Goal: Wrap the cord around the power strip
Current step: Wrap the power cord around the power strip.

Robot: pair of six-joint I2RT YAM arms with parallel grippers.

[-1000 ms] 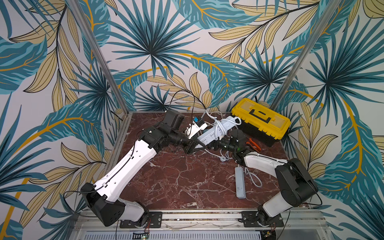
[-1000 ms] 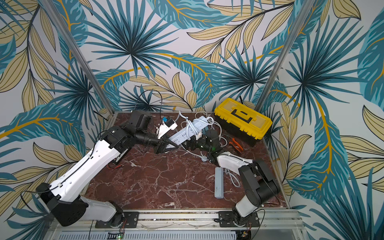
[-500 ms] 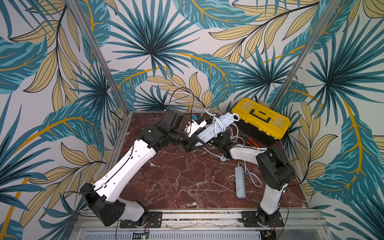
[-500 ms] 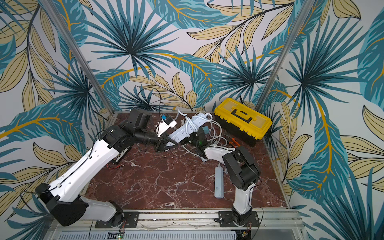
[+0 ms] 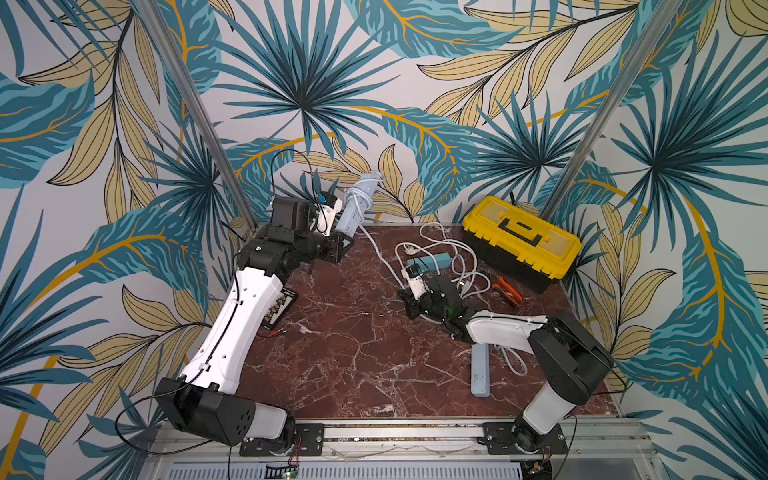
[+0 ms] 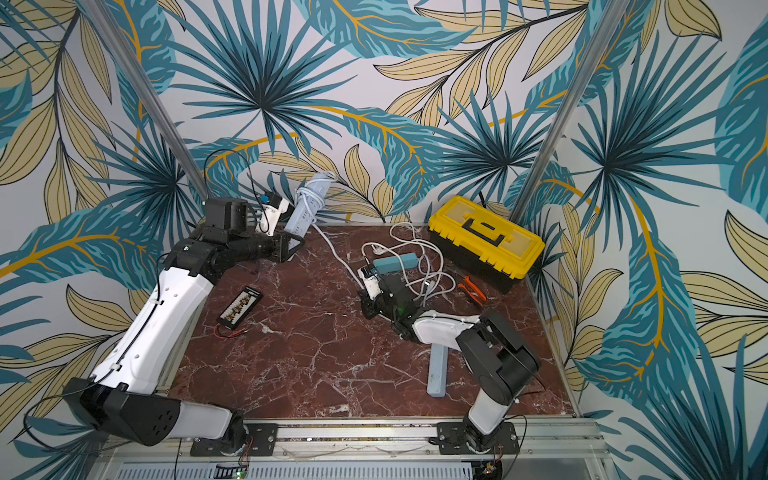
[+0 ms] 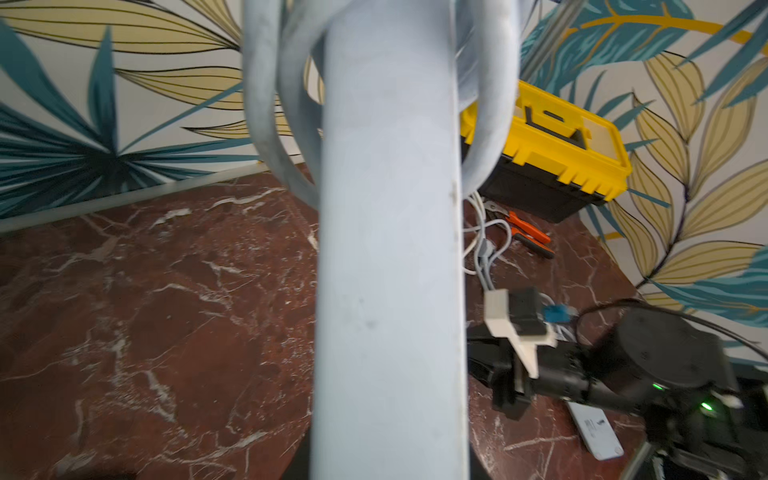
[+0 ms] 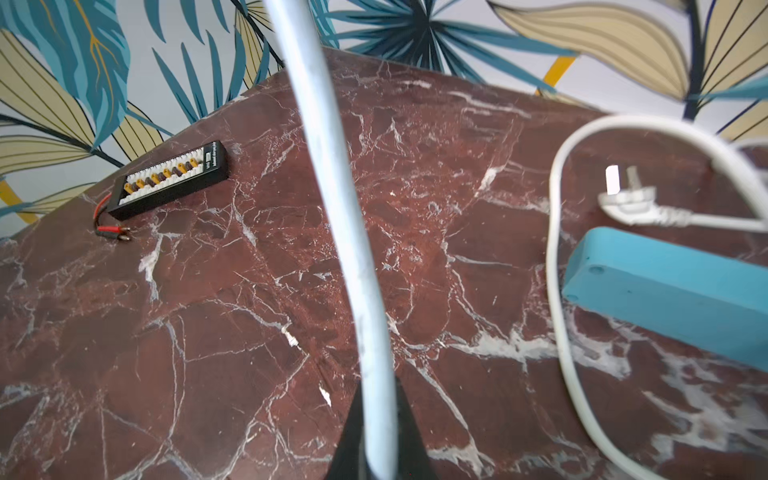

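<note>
My right gripper should wrap the free cord around the upper part of the raised strip next, moving well up before releasing it, because the cord still slopes down off the strip.
My left gripper point(image 5: 343, 246) is shut on the lower end of the pale grey power strip point(image 5: 355, 204), holding it raised and tilted at the back left corner. Several turns of the grey cord point(image 7: 266, 104) sit around the power strip's point(image 7: 390, 249) upper part. From the strip the free cord point(image 5: 380, 253) slopes down to my right gripper point(image 5: 409, 302), low over the table's middle. In the right wrist view the right gripper point(image 8: 376, 457) is shut on the cord point(image 8: 332, 208), with a dark finger on each side of it.
A yellow toolbox point(image 5: 521, 239) stands at the back right, with orange pliers point(image 5: 507, 291) in front of it. A teal power strip point(image 5: 428, 262) lies among loose white cords point(image 5: 461, 266). Another pale strip point(image 5: 480, 370) lies front right. A black connector board point(image 5: 280, 309) lies left.
The left arm swung the power strip from the table's middle up to the back left corner. The right gripper, open before, has shut on the cord, which now runs stretched between both.
</note>
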